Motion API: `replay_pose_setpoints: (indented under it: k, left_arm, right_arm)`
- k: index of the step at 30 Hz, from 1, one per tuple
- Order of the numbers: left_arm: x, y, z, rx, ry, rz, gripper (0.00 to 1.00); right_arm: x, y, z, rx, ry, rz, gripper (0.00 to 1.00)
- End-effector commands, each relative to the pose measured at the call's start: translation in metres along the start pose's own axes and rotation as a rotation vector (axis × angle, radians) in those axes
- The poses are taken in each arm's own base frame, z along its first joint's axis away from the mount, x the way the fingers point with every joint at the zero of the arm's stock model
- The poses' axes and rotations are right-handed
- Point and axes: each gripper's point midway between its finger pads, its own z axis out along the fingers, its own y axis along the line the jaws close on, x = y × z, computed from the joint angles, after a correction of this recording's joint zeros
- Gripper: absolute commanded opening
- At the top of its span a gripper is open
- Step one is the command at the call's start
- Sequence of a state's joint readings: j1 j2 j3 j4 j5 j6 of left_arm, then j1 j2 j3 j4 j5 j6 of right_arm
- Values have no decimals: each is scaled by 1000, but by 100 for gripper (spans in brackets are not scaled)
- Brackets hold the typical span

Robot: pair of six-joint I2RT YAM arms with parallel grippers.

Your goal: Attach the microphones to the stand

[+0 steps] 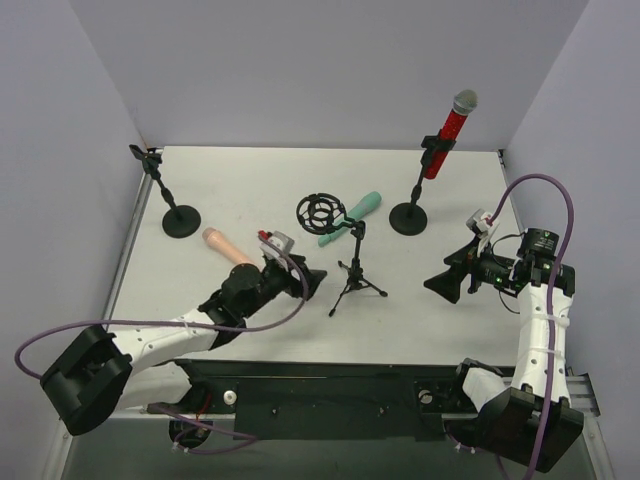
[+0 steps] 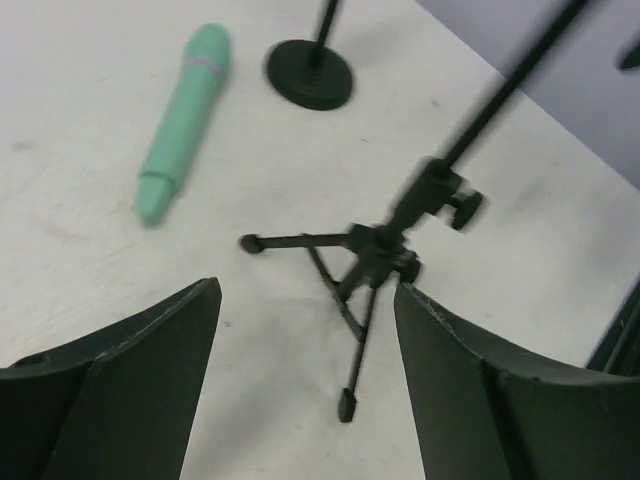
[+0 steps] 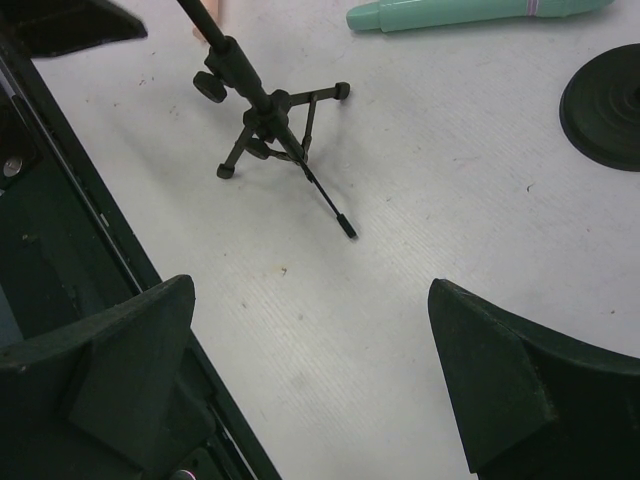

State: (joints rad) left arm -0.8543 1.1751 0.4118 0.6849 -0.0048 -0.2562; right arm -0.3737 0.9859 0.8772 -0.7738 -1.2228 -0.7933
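Observation:
I should swing my left gripper to the left in the top view and lower it onto the middle of the peach-pink microphone, because the stand beyond it has a bare clip.
The glittery red microphone [image 1: 450, 130] stands upright in the clip of the back-right stand [image 1: 409, 217]. On the table lies the mint-green microphone [image 1: 350, 218] [image 2: 185, 120] [image 3: 470, 12], just behind the small tripod stand [image 1: 355, 272] [image 2: 365, 258] [image 3: 270, 120] with its ring mount [image 1: 320, 212]. The peach-pink microphone [image 1: 228, 246] lies flat to the left. My left gripper [image 1: 312, 282] [image 2: 307, 290] is open and holds nothing, high above the table beside the tripod. My right gripper [image 1: 445, 283] [image 3: 310, 290] is open over bare table, right of the tripod.
A second round-base stand [image 1: 180, 220] with a bare clip [image 1: 148, 157] stands at the back left. Grey walls close the table on three sides. The black rail [image 3: 60, 220] of the arm bases runs along the near edge.

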Motion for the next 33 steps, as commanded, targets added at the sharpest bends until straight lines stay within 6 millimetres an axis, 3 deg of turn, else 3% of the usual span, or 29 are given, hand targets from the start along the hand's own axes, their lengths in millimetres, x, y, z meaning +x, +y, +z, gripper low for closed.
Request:
replay_pose_setpoints:
  k: [1,2,3,4,5,7,9,11,13,15,16,22,27,33]
  left_arm:
    - [-24,99,-17,-410,-64,-390,81]
    - [-19,105,-19,-433,-36,-493,81]
    - [-20,134,-28,-509,-48,-543,80]
    - [-16,140,-31,-544,-32,-620,79]
    - [-14,164,-42,-639,-50,-663,79]
    - [-7,188,-55,-801,-49,-746,77]
    - [3,206,-67,-974,3,-766,73]
    - [17,221,-82,-1157,92,-768,66]
    - [17,231,-88,-1287,164,-746,54]
    - [28,238,-92,-1366,250,-720,47]
    - [42,240,-96,-1400,307,-713,46]
    - [66,253,-91,-1447,368,-716,46]
    - [76,260,-85,-1460,406,-711,51]
    - [100,265,-77,-1467,526,-748,56]
  right_arm:
    - [-5,5,0,-24,-32,-10,96]
    - [-5,6,0,-24,-33,-12,96]
    - [-5,5,0,-22,-32,-15,96]
    - [-6,6,-1,-20,-34,-17,96]
    - [-6,6,-1,-22,-33,-16,96]
    - [-6,6,-1,-18,-33,-17,96]
    - [-6,6,-2,-15,-32,-18,96]
    - [-6,7,-1,-20,-32,-15,96]
    - [-7,6,-1,-21,-34,-13,96]
    - [-7,6,-1,-23,-33,-12,96]
    - [-7,7,-1,-22,-34,-13,96]
    - [-7,7,-1,-22,-32,-14,96]
    - [-8,7,-1,-24,-34,-10,96]
    - [-7,7,-1,-25,-29,-8,96]
